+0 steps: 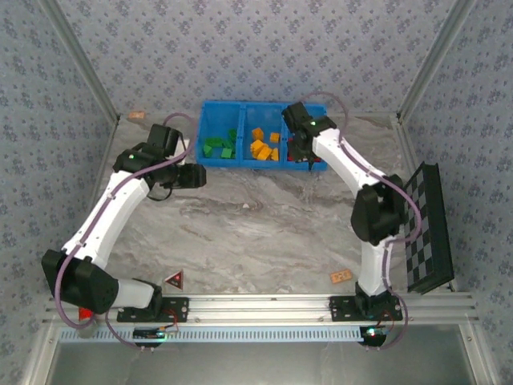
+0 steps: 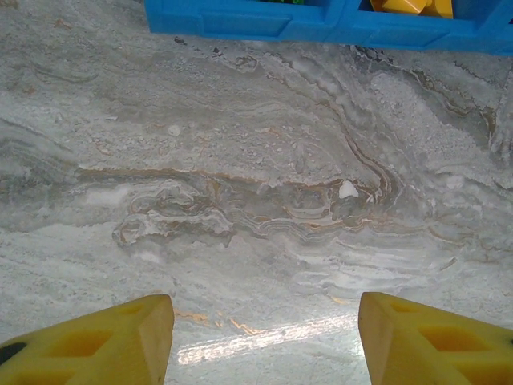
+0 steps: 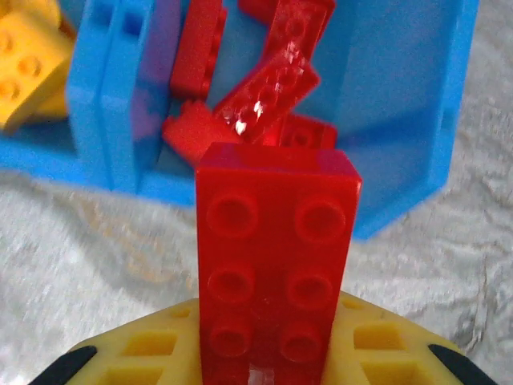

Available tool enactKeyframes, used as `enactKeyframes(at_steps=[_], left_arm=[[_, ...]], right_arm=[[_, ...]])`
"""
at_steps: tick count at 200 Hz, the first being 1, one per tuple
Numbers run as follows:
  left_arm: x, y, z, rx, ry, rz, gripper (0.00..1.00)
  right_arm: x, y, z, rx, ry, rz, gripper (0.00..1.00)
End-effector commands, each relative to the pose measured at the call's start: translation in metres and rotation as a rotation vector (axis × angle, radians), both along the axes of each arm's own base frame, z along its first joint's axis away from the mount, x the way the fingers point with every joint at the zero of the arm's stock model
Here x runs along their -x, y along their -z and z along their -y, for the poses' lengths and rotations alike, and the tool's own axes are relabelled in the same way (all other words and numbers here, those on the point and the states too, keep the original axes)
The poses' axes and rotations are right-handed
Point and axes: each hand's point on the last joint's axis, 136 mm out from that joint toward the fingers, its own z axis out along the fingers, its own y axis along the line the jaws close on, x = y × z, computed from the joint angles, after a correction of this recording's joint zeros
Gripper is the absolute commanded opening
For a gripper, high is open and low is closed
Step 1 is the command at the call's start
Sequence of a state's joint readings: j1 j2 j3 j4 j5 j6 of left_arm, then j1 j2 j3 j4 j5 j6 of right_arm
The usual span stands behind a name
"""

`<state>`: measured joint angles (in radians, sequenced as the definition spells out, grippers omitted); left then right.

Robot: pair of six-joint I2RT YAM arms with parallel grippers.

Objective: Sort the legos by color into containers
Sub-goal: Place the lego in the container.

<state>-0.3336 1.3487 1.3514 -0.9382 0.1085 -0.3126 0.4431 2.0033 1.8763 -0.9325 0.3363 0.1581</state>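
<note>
The long red brick next needs my right gripper to carry it outward past the bin's front edge, then release it in the bin's section for red bricks.
The bright blue bin (image 1: 210,112) stands at the back of the table, with green bricks (image 1: 218,147) in its left compartment, yellow-orange bricks (image 1: 261,147) in the middle and red bricks (image 3: 268,92) in the right. My right gripper (image 1: 309,163) hangs over the bin's right front edge, shut on a long red brick (image 3: 272,265) that stands up between its yellow fingers (image 3: 152,353). My left gripper (image 2: 264,341) is open over bare table just in front of the bin's left part (image 2: 240,20), with nothing between its fingers (image 2: 112,341).
A red-and-black triangle (image 1: 174,280) lies near the left arm's base. A flat tan tile (image 1: 341,277) lies near the right arm's base, another small tan piece (image 1: 135,116) at the back left. A checkerboard panel (image 1: 428,228) leans at the right edge.
</note>
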Motion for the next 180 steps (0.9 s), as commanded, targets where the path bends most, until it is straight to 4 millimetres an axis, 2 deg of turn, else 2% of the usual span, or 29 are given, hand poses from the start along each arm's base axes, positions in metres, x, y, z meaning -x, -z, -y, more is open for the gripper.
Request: enactKeyframes(at_steps=[1, 27, 50, 92, 121, 147, 180], left_arm=[[-0.002, -0.002, 0.006, 0.047, -0.006, 0.002, 0.62], [-0.003, 0.001, 0.012, 0.075, -0.004, -0.019, 0.62], [-0.001, 0.005, 0.015, 0.094, -0.004, -0.039, 0.62], [0.007, 0.003, 0.011, 0.085, -0.006, -0.043, 0.62], [0.010, 0.005, 0.007, 0.086, -0.033, -0.042, 0.62], [0.013, 0.008, 0.007, 0.107, -0.054, -0.045, 0.62], [0.016, 0.005, 0.002, 0.090, -0.066, -0.030, 0.62]], right_arm=[[-0.035, -0.005, 0.014, 0.078, 0.009, 0.054, 0.26], [-0.064, 0.001, 0.022, 0.103, 0.035, 0.071, 0.26], [-0.078, 0.013, 0.024, 0.092, 0.044, 0.064, 0.27], [-0.086, 0.042, 0.032, 0.083, 0.068, 0.019, 0.30], [-0.088, 0.054, 0.029, 0.068, 0.059, 0.006, 0.33], [-0.089, 0.057, 0.029, 0.064, 0.051, 0.004, 0.35], [-0.090, 0.050, 0.031, 0.060, 0.047, 0.014, 0.48]])
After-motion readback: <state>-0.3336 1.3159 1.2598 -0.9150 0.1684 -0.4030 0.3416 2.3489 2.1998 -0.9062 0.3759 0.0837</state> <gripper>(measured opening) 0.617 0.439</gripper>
